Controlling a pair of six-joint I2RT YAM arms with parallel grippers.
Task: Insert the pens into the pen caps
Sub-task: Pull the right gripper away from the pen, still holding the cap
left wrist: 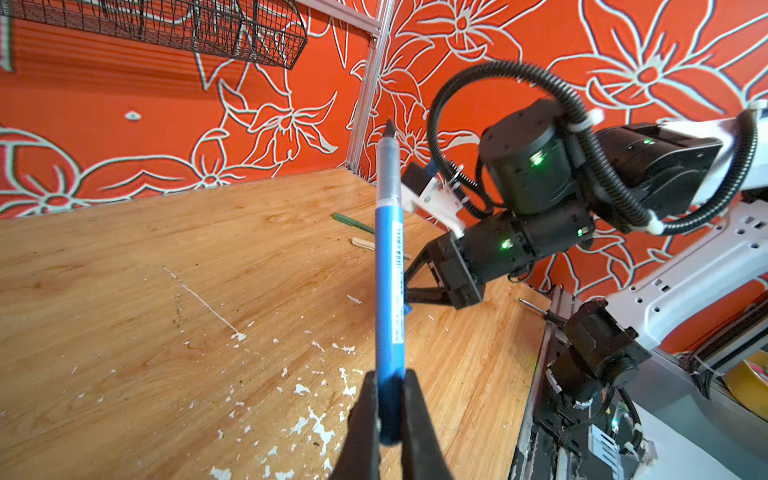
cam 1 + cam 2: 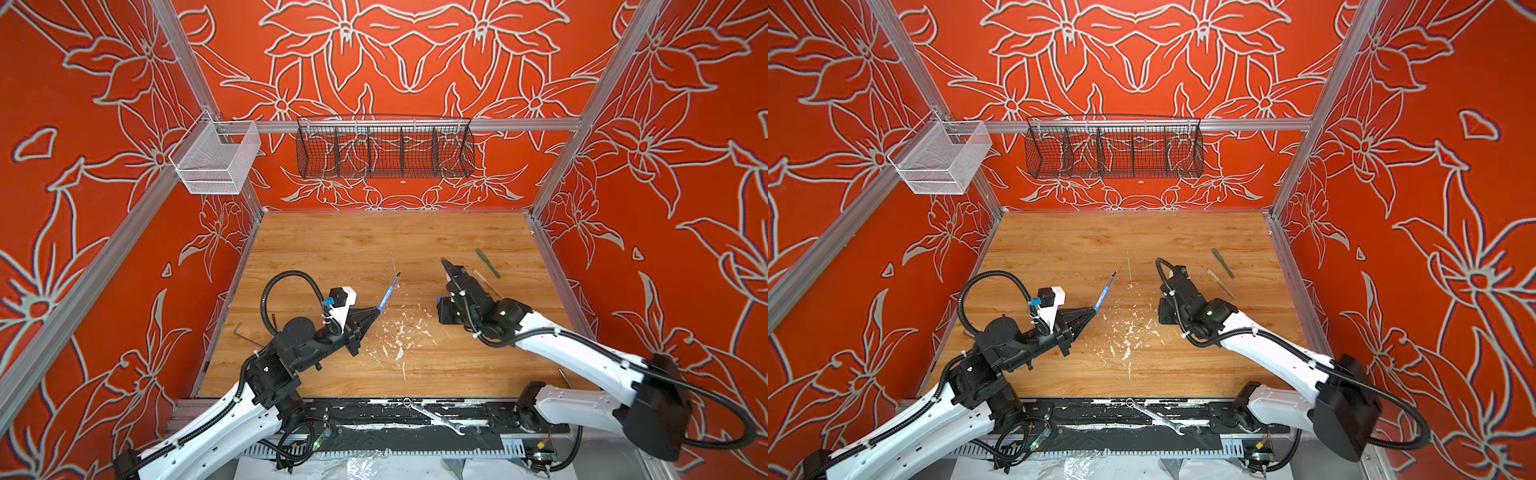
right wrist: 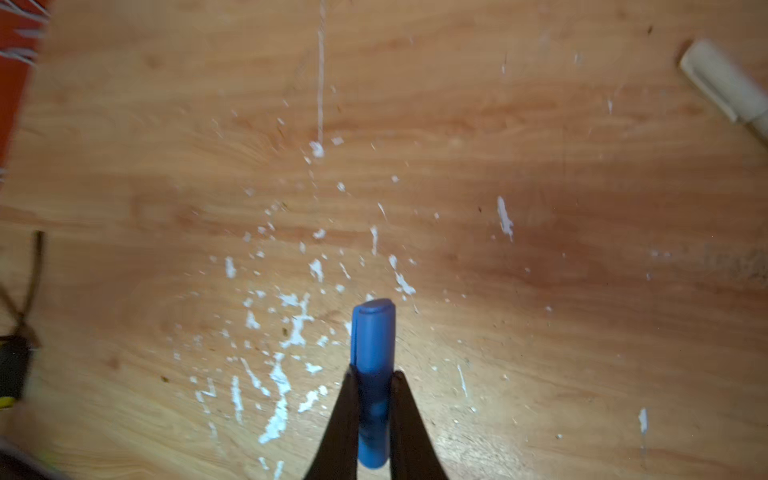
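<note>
My right gripper lowers the blue pen cap (image 3: 372, 336) next onto the bare wood beside the white chipped patches. It lets go there, since that empty spot lies below my gripper.
My left gripper (image 2: 376, 309) (image 1: 390, 378) is shut on the rear end of the blue pen (image 2: 388, 293) (image 2: 1105, 291) (image 1: 388, 270). The pen hangs above the table with its dark tip pointing up and away toward the middle. My right gripper (image 3: 374, 374) (image 1: 409, 297) is shut on the blue pen cap (image 3: 372, 336), held low over the table right of centre, a short way from the pen's tip. A green pen (image 2: 488, 263) (image 2: 1223, 263) and a beige pen (image 2: 1221, 283) (image 3: 723, 83) lie on the table beyond the right arm.
White chipped patches (image 2: 399, 332) mark the wooden table between the arms. A bent hex key (image 2: 245, 334) lies at the left edge. A silver wrench (image 2: 436, 417) rests on the black front rail. A black wire basket (image 2: 384, 147) hangs on the back rail and a white mesh basket (image 2: 216, 160) on the left rail.
</note>
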